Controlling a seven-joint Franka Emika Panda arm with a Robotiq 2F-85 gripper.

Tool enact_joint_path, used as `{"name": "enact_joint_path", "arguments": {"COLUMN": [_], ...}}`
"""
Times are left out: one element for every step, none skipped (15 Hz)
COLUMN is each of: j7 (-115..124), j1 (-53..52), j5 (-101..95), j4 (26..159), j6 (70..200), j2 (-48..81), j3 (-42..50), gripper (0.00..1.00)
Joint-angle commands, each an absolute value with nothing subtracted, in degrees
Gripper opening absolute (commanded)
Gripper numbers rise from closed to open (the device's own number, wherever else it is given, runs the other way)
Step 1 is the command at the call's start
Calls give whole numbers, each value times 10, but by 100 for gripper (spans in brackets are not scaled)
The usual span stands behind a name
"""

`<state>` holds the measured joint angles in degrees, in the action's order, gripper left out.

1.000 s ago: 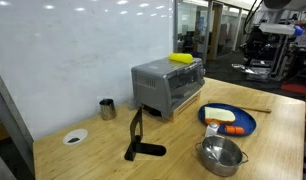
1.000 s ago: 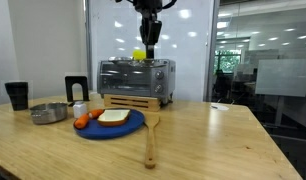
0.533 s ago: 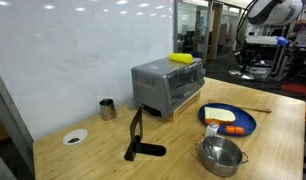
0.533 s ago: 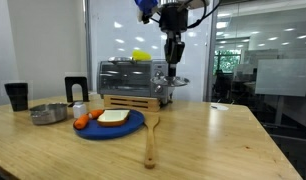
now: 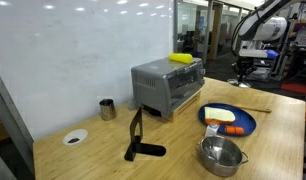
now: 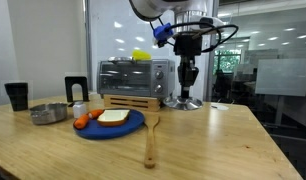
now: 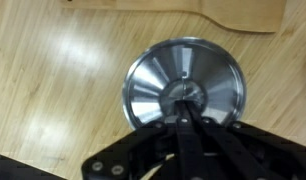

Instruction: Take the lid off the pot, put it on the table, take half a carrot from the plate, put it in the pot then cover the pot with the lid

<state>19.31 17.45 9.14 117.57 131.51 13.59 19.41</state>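
My gripper lowers the lid until it rests on the bare tabletop (image 6: 181,131) beside the spatula next, then releases the lid's knob, since that empty spot lies below.
In the wrist view my gripper (image 7: 185,97) is shut on the small knob of the shiny domed lid (image 7: 185,85), which hangs level over the wooden table (image 7: 53,90). In an exterior view the gripper (image 6: 189,88) holds the lid (image 6: 186,101) beside the toaster oven; it does not touch the tabletop. The steel pot (image 5: 221,154) (image 6: 49,113) stands uncovered near the blue plate (image 5: 243,122) (image 6: 125,130). A stubby orange half carrot (image 5: 236,130) (image 6: 83,120) lies on the plate next to a pale slice (image 6: 113,116).
A silver toaster oven (image 5: 168,85) (image 6: 136,78) with a yellow item (image 5: 181,58) on top stands behind the plate. A wooden spatula (image 6: 150,135) (image 7: 233,12) lies near the lid. A dark cup (image 5: 107,108), a white dish (image 5: 76,136) and a black tool (image 5: 138,140) sit farther off.
The arm has carried the lid from higher up beside the toaster oven sideways and partway down, still well above the table. The jaws stayed shut on the knob.
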Motion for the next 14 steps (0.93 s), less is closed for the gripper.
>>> {"name": "enact_joint_path", "arguments": {"j7": [170,166,163,159,156,152,150,146,143,141,139,137,136,134], "j1": [182,181,181,181,181,180,180,179,179,179,179,178,178,177], "j5": [105,101,100,99,97,93,91,90,89,88,88,86,85,81], "j4": [1171,1174,1176,1179,1181,1184,1186,1187,1189,1190,1191,1194,1196,1199], "j6": [1341,1346,1350,1353,1356,1361,1364,1368,1372,1375,1377,1383,1386,1391], "j2": [164,168,173,177,182,189,193,198,202,205,209,210,212,212], "j3": [186,186,185,184,184,184,184,184,183,184,184,184,184,185], "gripper": [1,1,1,1,1,1,1,1,1,1,1,1,1,1]}}
